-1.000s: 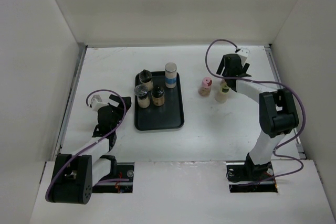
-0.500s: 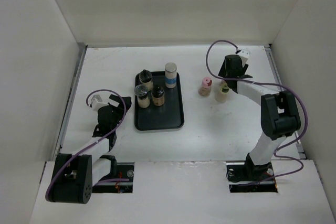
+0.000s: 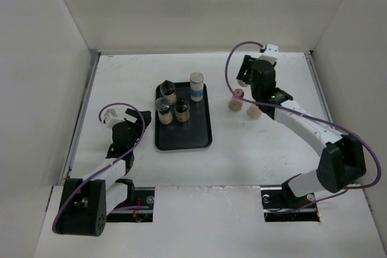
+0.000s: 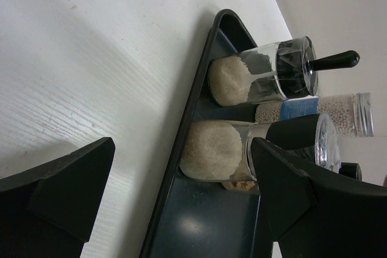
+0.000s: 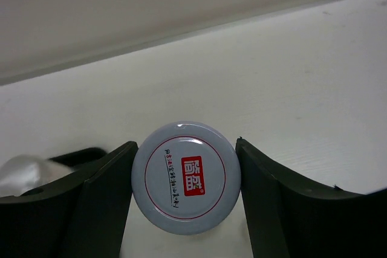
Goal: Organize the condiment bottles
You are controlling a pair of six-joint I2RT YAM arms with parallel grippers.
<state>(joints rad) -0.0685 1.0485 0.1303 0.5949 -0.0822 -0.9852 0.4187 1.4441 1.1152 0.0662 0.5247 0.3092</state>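
Observation:
My right gripper moves next, back and left in the top view, down onto the tray's bottom (image 3: 198, 113), to the bare spot beside the blue-banded bottle.
Several condiment bottles (image 3: 182, 110) stand at the far end of the flat black tray (image 3: 193, 137); the tallest (image 3: 196, 86) has a blue label band. A pink-capped bottle (image 3: 236, 99) and another bottle (image 3: 254, 112), partly under the right arm, stand on the table right of the tray. My right gripper (image 3: 243, 77) is above them, shut on a bottle whose pale lilac cap (image 5: 186, 177) fills the gap between both fingers (image 5: 103, 203). My left gripper (image 4: 181, 209) is open beside the tray's left rim (image 4: 181, 167), nothing between its jaws.
White walls close in the table on the left, right and far sides. The near half of the tray (image 4: 205, 222) is bare. The right arm's purple cable (image 3: 233, 58) loops above its wrist.
The right gripper has closed on the lilac-capped bottle and moved left with it, the arm stretching out over the two loose bottles. The left arm has stayed put.

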